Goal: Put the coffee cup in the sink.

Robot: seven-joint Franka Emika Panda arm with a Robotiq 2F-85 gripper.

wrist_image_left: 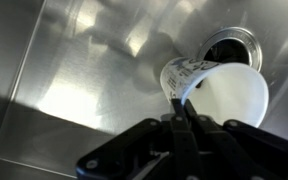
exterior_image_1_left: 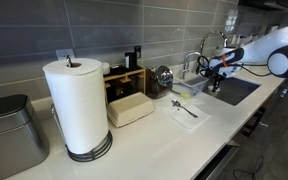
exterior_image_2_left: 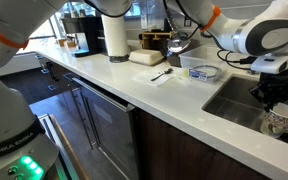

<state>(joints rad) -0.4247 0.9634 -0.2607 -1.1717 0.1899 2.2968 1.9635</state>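
I should lower the cup slightly onto the steel sink's bottom beside the drain, just below it, and release the cup's rim next.
The coffee cup (wrist_image_left: 219,90) is a white paper cup with a printed band. In the wrist view it hangs tilted, mouth toward the camera, just above the steel sink (wrist_image_left: 74,80) floor and next to the drain (wrist_image_left: 232,45). My gripper (wrist_image_left: 180,108) is shut on the cup's rim. In an exterior view the gripper (exterior_image_2_left: 274,98) is down inside the sink (exterior_image_2_left: 234,100) with the cup (exterior_image_2_left: 281,122) below it. In an exterior view the gripper (exterior_image_1_left: 216,80) is low over the sink (exterior_image_1_left: 234,90); the cup is visible there.
A faucet (exterior_image_1_left: 202,50) stands behind the sink. On the white counter (exterior_image_1_left: 174,125) lie a spoon on a napkin (exterior_image_1_left: 184,108), a clear container (exterior_image_1_left: 190,86), a paper towel roll (exterior_image_1_left: 77,105), a wooden box (exterior_image_1_left: 126,82) and a steel bin (exterior_image_1_left: 9,130).
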